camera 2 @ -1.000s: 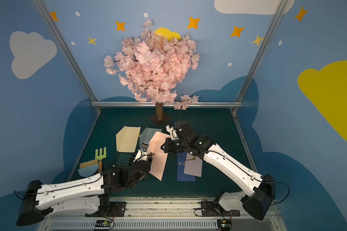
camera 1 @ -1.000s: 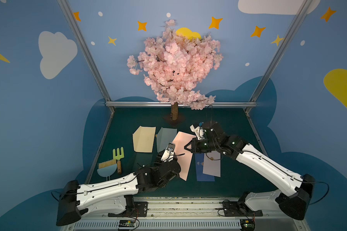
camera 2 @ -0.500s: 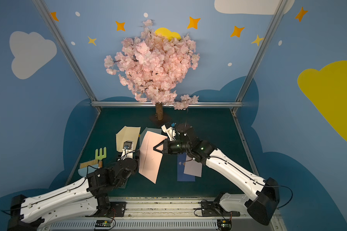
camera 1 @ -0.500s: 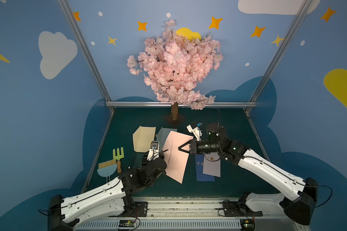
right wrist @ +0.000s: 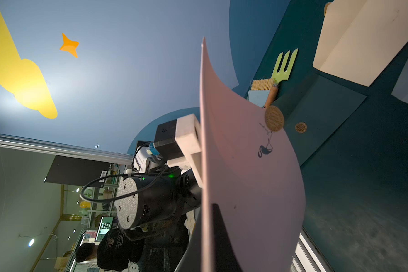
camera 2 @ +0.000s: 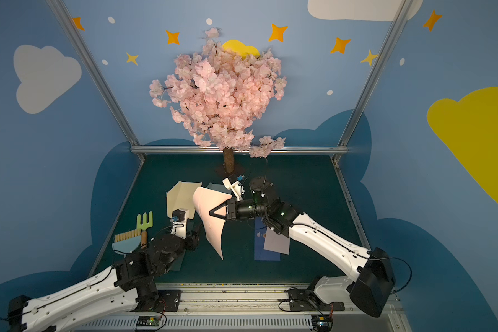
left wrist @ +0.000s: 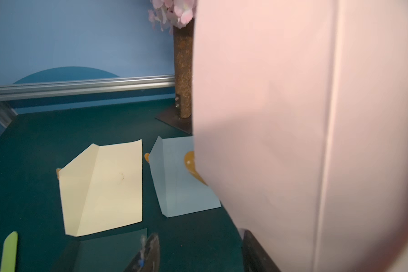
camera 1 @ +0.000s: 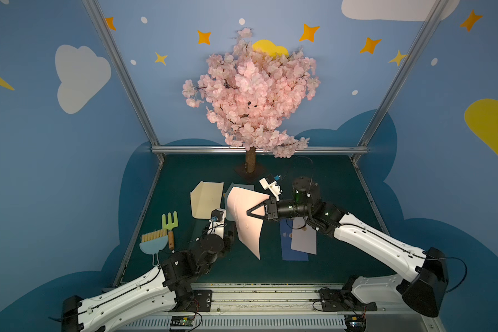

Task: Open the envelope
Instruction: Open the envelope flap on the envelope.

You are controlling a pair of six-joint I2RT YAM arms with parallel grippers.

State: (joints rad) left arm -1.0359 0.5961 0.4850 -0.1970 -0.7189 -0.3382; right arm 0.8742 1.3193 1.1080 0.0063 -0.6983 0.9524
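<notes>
I should lower my right gripper to lay the pink envelope flat and let go of its edge, since the bare table point(camera 1: 235, 257) point(right wrist: 356, 165) beside the dark green envelope is below my gripper.
The pink envelope point(camera 1: 246, 221) point(camera 2: 212, 218) hangs upright above the green table, bowed, with my right gripper point(camera 1: 249, 213) point(camera 2: 211, 214) shut on its upper edge. In the right wrist view the envelope point(right wrist: 247, 179) shows a flamingo print and a round brown seal point(right wrist: 274, 118) at the tip of its flap; my right gripper point(right wrist: 206, 235) pinches the sheet edge-on. My left gripper point(camera 1: 231, 232) point(left wrist: 200, 256) stands open just left of the envelope point(left wrist: 292, 117) and low beside it. One of its fingers point(left wrist: 252, 254) lies close to the pink face; nothing is between the fingers.
A cream envelope point(camera 1: 206, 199) and a pale blue one point(left wrist: 181, 186) lie behind the left gripper. A dark green envelope point(camera 2: 176, 260) sits under the left arm. A dark blue envelope point(camera 1: 295, 253) with lilac paper point(camera 1: 304, 240) lies right. Fork point(camera 1: 169, 221), brush point(camera 1: 153, 241) and tree trunk point(camera 1: 250, 163) stand around.
My right gripper has carried the raised pink envelope to the left and swung it upright. My left arm has drawn back to the left and towards the front.
</notes>
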